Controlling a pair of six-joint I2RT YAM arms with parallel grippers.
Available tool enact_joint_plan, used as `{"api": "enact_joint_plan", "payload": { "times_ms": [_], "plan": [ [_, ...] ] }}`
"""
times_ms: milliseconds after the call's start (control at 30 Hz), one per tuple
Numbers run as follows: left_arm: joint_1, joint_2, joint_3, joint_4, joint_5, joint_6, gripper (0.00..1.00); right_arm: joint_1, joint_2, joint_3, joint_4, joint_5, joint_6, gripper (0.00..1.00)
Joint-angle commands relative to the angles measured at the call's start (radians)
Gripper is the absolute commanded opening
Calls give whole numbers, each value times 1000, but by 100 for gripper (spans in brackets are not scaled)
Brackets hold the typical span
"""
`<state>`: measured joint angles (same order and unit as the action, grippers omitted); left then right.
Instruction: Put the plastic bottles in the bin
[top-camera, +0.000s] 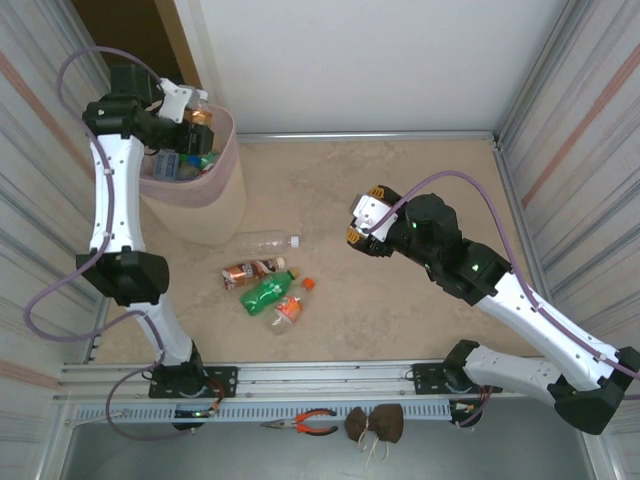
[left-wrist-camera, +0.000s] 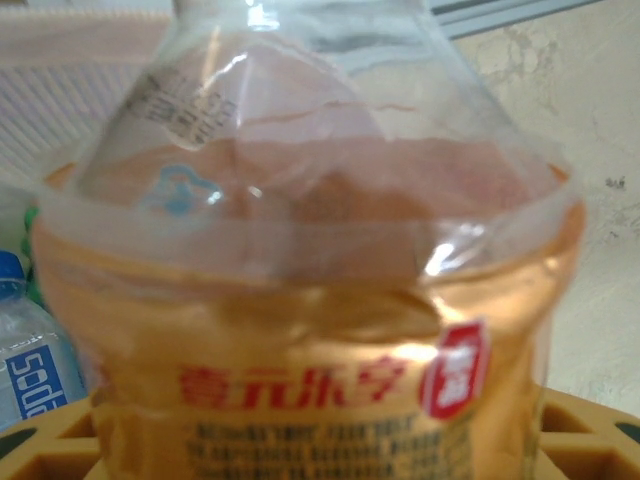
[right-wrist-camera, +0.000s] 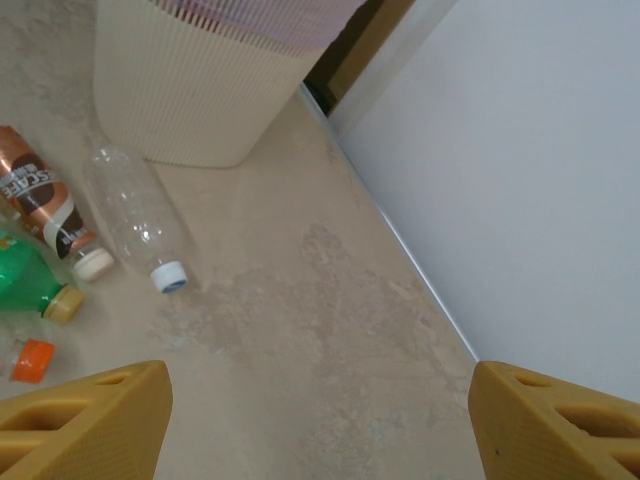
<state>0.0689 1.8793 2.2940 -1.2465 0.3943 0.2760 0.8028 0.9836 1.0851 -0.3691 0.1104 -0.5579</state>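
Observation:
The bin's opening (top-camera: 208, 160) (left-wrist-camera: 38, 345) is below my left gripper. I will next lower the gripper past the bin's pink rim and let go of the clear plastic bottle among the others.
My left gripper (top-camera: 197, 118) hangs over the bin (top-camera: 222, 205), a beige ribbed tub with a pink liner, and is shut on a clear plastic bottle with an orange label (left-wrist-camera: 310, 340). That bottle sits close to the left wrist camera, between the yellow fingers (left-wrist-camera: 590, 430). Inside the bin lie more bottles, one with a blue label (left-wrist-camera: 30, 365). On the floor lie a clear bottle (top-camera: 265, 240), a brown-labelled one (top-camera: 250, 272), a green one (top-camera: 266, 293) and an orange-capped one (top-camera: 288, 308). My right gripper (top-camera: 360, 226) hovers open to their right, holding nothing.
Corrugated walls close in left and right, and a white wall (top-camera: 350, 60) stands at the back. The right wrist view has the bin (right-wrist-camera: 190, 90) ahead left and the clear bottle (right-wrist-camera: 130, 210) beside bare floor. Pliers (top-camera: 315, 422) lie on the near ledge.

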Motion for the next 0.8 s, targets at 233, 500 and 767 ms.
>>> {"api": "enact_joint_plan", "payload": {
  "times_ms": [233, 500, 767],
  "plan": [
    [10, 64, -55, -73, -18, 53, 48, 9, 0, 20, -11, -7, -3, 77],
    [9, 101, -144, -69, -38, 49, 52, 11, 0, 9, -10, 1, -4, 77],
    [10, 79, -155, -33, -19, 27, 68, 16, 0, -11, 7, 15, -3, 77]
  ]
}}
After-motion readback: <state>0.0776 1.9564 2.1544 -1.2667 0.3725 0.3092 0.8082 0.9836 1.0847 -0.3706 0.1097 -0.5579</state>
